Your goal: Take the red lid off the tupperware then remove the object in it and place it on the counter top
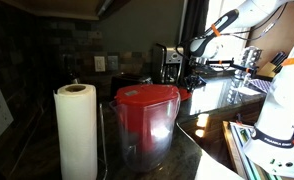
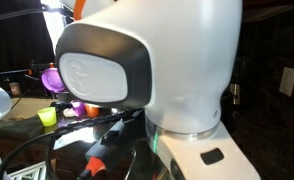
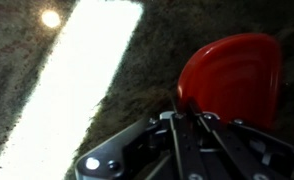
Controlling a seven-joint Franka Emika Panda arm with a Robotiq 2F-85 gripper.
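Note:
My gripper is just above the bare dark counter top point(image 1: 191, 97) point(image 3: 155, 78), so next I will lower the red lid's pinched near edge onto it and open my fingers to let go.
In the wrist view the red lid point(image 3: 232, 80) is a round, shallow red disc at the upper right. My gripper point(image 3: 180, 108) has its fingers drawn together on the lid's near edge. Below lies the dark speckled counter top point(image 3: 147, 70), crossed by a bright band of reflected light. In an exterior view the arm reaches down at the back, with the gripper point(image 1: 193, 78) just above the counter top point(image 1: 212, 105) and a red sliver of the lid point(image 1: 186, 92) under it. The tupperware and the object in it are not visible.
A large clear pitcher with a red top point(image 1: 145, 120) and a paper towel roll point(image 1: 75, 130) stand in the foreground. Appliances line the back wall. The robot's white arm point(image 2: 157, 70) blocks most of an exterior view; small purple and green cups point(image 2: 49, 100) stand beside it.

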